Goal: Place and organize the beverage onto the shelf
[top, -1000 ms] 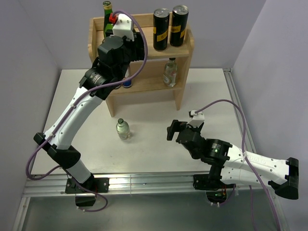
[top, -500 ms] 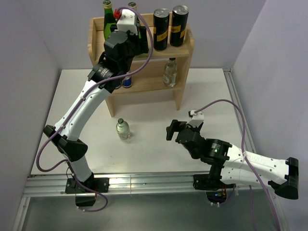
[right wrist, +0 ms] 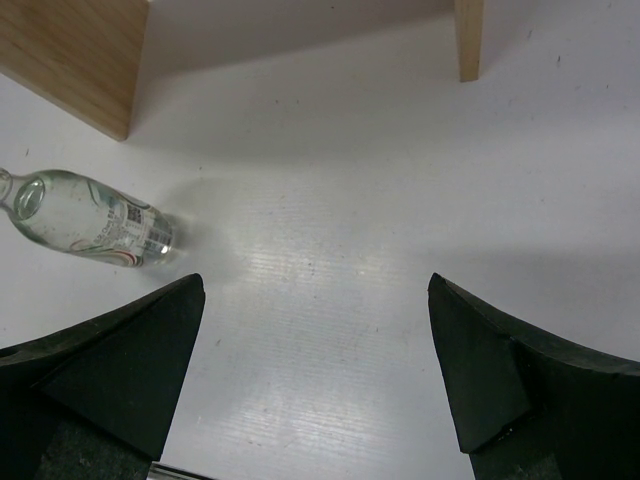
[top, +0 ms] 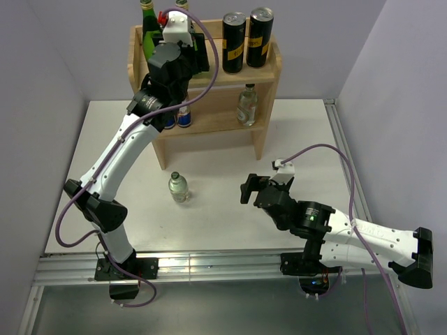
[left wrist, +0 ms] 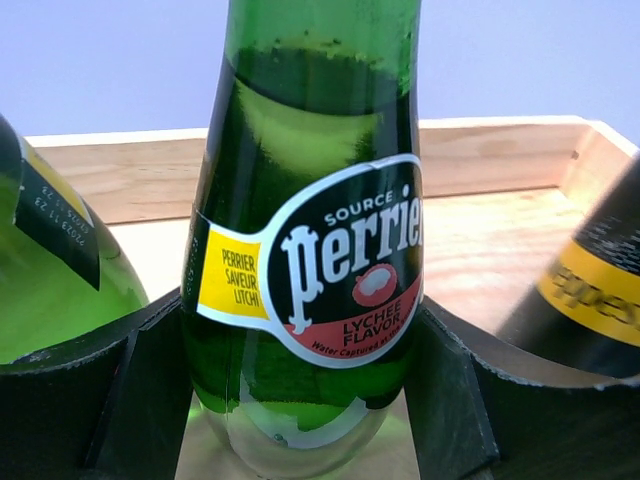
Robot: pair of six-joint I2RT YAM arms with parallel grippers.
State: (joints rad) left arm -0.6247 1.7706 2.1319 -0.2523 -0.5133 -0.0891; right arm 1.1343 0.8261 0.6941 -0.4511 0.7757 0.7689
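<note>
Next, my left gripper needs to shift left in the top view toward the second green bottle and release the Perrier there, pairing like drinks.
On the light wood shelf, my left gripper is shut on a green Perrier bottle held upright over the top board. Its fingers press both sides of the lower body. The base sits close to the board; I cannot tell whether it touches. A second green bottle stands just to its left. Two black cans with yellow labels stand to its right. A small clear bottle stands on the table in front of the shelf. My right gripper hovers open to the right of it, holding nothing.
The lower shelf board holds a clear bottle at the right and blue cans at the left, partly behind my left arm. Grey walls close in the white table at the back and sides. A metal rail runs along the near edge.
My left arm has reached farther over the shelf's top, first swinging right, then carrying the green bottle back left beside the other green bottle. The right arm has hardly moved.
</note>
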